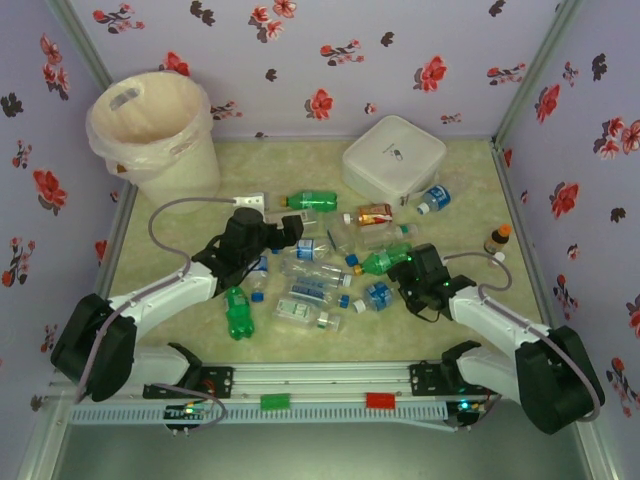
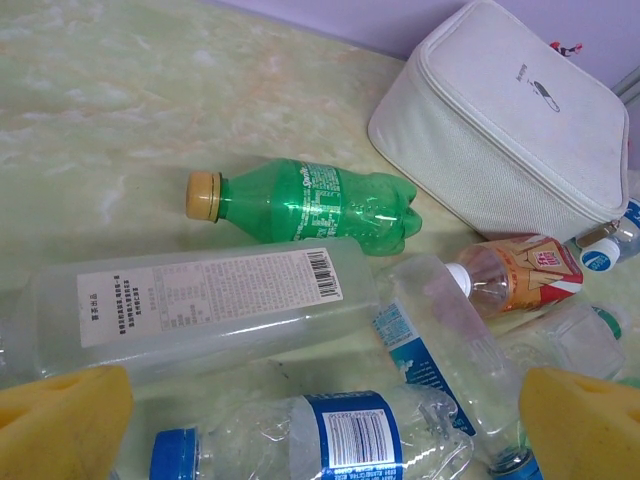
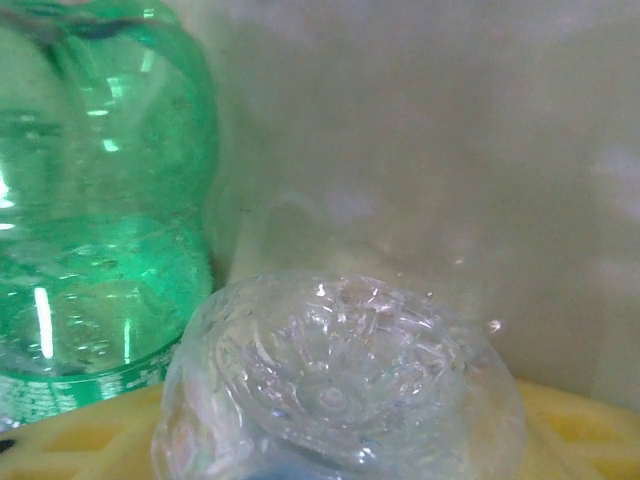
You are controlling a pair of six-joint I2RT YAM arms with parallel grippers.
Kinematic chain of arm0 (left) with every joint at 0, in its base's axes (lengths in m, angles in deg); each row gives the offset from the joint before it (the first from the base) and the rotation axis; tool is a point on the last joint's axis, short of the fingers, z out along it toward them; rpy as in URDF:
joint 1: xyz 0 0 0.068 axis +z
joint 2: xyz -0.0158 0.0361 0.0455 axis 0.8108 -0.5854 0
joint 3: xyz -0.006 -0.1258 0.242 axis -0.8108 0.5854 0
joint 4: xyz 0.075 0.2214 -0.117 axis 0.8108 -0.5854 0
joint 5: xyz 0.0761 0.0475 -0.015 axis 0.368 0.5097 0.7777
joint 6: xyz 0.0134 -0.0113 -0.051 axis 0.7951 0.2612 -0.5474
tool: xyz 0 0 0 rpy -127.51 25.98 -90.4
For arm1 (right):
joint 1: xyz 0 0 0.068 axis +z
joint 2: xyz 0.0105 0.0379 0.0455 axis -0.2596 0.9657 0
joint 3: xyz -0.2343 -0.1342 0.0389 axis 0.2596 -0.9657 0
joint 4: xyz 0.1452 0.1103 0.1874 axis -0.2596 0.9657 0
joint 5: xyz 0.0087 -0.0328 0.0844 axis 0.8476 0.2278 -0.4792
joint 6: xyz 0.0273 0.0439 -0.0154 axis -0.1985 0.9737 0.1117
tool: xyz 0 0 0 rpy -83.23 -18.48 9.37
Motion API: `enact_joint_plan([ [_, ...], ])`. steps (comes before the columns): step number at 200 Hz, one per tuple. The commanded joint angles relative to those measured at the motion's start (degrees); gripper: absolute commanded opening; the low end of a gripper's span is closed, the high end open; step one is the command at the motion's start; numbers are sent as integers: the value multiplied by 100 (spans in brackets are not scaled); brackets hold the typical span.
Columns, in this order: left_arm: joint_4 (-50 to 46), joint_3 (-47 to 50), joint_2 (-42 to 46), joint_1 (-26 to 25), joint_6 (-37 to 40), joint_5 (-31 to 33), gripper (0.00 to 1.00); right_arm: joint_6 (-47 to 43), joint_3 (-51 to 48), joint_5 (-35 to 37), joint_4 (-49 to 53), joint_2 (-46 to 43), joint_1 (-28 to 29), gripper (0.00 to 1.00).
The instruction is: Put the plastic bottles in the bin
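Observation:
I will next move my left gripper across the pile toward my right gripper and close around its bottle's blue label (image 1: 379, 294), because the bin (image 1: 152, 130) is closer to my left gripper.
Several plastic bottles (image 1: 310, 290) lie scattered mid-table, mostly clear with blue labels, plus green ones (image 1: 238, 312) and a red-labelled one (image 1: 373, 213). The cream bin (image 1: 152, 130) with its bag liner stands at the far left corner. My left gripper (image 1: 295, 232) hovers open over the pile. In the left wrist view its yellow pads (image 2: 60, 420) flank a clear blue-capped bottle (image 2: 330, 435) without touching it; a green bottle (image 2: 310, 205) lies beyond. My right gripper (image 1: 398, 285) is shut on a clear bottle (image 3: 340, 380), seen base-on between the pads, beside a green bottle (image 3: 100, 200).
A flat white square box (image 1: 393, 158) sits at the back right, close behind the bottles. A tiny brown bottle with an orange cap (image 1: 498, 238) stands near the right wall. Floral walls close in on three sides. The rail with the arm bases runs along the near edge.

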Motion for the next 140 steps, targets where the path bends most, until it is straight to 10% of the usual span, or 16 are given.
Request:
enact_joint_plan([
  [1, -84, -152, -3, -47, 185, 7, 100, -84, -31, 147, -176, -9, 43, 57],
  [51, -554, -632, -49, -39, 628, -798, 100, -1309, 916, 175, 1039, -563, 38, 45],
  [106, -484, -1293, -346, -47, 848, -3718, 100, -2354, 2365, -4, 836, 15, 45, 44],
  [140, -214, -1254, -448, -271, 791, -4334, 100, -2385, 2793, -377, 87, 586, 76, 44],
])
